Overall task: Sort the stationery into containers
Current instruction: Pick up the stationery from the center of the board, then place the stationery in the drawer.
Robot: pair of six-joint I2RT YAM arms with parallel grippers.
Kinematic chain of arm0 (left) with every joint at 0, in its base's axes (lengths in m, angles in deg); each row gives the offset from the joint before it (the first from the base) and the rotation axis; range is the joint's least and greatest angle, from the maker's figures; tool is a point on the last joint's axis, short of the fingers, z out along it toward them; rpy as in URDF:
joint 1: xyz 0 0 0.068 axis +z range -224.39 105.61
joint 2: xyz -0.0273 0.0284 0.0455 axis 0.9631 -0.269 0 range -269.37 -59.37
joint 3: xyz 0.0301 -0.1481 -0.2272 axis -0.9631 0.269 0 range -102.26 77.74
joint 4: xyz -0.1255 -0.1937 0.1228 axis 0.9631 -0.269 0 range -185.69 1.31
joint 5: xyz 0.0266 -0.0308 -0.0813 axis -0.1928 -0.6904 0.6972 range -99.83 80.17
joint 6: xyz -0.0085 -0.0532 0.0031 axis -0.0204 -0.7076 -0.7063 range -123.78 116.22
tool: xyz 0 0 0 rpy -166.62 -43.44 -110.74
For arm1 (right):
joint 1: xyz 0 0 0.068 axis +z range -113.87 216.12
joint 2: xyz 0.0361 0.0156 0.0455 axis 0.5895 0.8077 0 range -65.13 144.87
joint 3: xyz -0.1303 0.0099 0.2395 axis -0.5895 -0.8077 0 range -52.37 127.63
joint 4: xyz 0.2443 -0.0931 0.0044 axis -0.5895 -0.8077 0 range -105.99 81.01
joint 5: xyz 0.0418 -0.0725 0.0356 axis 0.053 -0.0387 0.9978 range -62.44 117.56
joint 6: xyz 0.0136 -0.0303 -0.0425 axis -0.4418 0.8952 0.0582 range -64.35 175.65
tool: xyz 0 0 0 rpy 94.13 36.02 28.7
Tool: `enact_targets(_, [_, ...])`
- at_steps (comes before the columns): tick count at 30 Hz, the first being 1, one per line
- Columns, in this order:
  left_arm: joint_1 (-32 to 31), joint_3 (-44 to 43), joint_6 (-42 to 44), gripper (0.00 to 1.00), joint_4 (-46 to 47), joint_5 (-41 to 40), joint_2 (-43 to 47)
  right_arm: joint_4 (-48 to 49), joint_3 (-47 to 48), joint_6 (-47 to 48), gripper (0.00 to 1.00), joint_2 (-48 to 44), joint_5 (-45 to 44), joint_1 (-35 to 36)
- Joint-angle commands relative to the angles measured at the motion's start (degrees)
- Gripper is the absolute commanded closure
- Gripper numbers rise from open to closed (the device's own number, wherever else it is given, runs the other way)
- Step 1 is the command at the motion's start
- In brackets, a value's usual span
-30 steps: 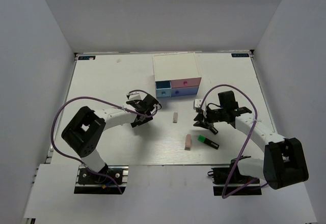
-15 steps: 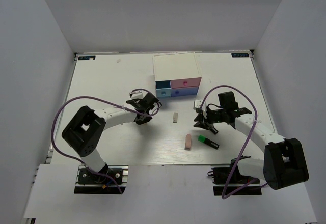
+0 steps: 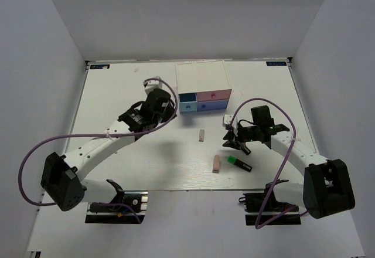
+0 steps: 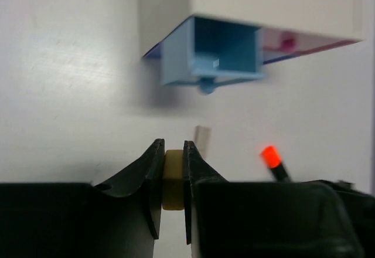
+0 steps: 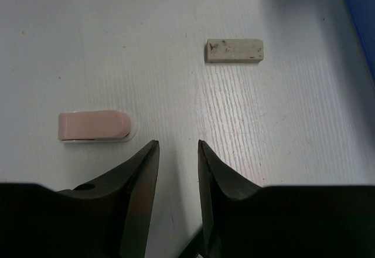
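Observation:
The robot should next move its left gripper over the empty inside of the open light blue drawer (image 3: 188,98) (image 4: 211,58), outward of it and rightward in the top view, and let go of the tan eraser.
My left gripper (image 4: 172,144) is shut on a tan eraser (image 4: 172,182), held above the table in front of the white-topped box (image 3: 202,81). The box's light blue drawer (image 4: 211,58) stands pulled open just ahead of the left gripper (image 3: 164,112). A grey eraser (image 3: 201,135) and a pinkish eraser (image 3: 217,163) lie in mid-table. Low over the table my right gripper (image 5: 177,152) is open and holds nothing, with the pinkish eraser (image 5: 94,126) to its left and the grey eraser (image 5: 234,51) ahead. A green-capped highlighter (image 3: 239,163) lies by the right arm. An orange-red-capped highlighter (image 4: 273,161) shows in the left wrist view.
The box also has a pink front (image 3: 212,97) and a periwinkle front (image 3: 211,106), both closed. White walls enclose the table on three sides. The right arm's purple cable (image 3: 263,102) loops over the table's right half.
My left gripper closed on the tan eraser, rose from the table and swung back toward the box. The right gripper has hardly moved.

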Motion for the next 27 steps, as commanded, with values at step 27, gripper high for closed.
enact_targets(27, [0.23,-24.78,7.88,0.95,5.02,-4.14,-22.97,1.06,-1.18,-0.90,0.60,-2.87,0.26,-0.01])
